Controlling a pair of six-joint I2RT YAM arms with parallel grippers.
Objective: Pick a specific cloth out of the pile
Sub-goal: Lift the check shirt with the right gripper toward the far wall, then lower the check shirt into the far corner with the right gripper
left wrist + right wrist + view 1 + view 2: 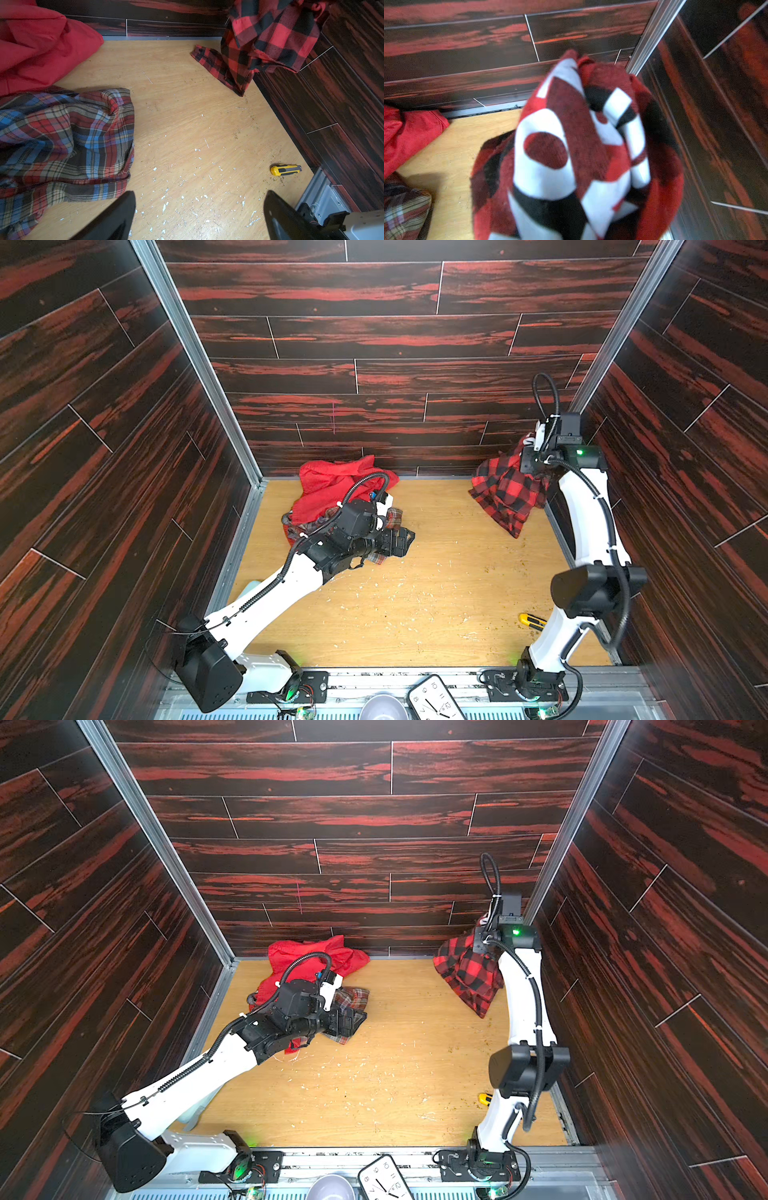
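Observation:
The bare tabletop by the back corner (536,521) is clear of the pile, so my right gripper next needs to lower the cloth onto it and let go of the cloth's upper edge.
The cloth (505,489) (467,973), red-and-black buffalo check, hangs from my right gripper (525,450) at the far right by the back corner. Its lower end trails on the table (207,60). In the right wrist view the cloth (571,155), with white lettering, fills the middle of the frame and hides the jaws. The pile (332,485) (307,957), plain red fabric with a muted plaid shirt (68,133), lies at the back left. My left gripper (405,541) (199,199) hovers open beside the plaid shirt, with nothing between its fingers.
A yellow utility knife (532,621) (285,169) lies near the right arm's base. White flecks litter the wooden table (415,593). Dark wood-pattern walls (374,364) enclose three sides. A clock (434,699) and a bowl (382,707) sit at the front edge.

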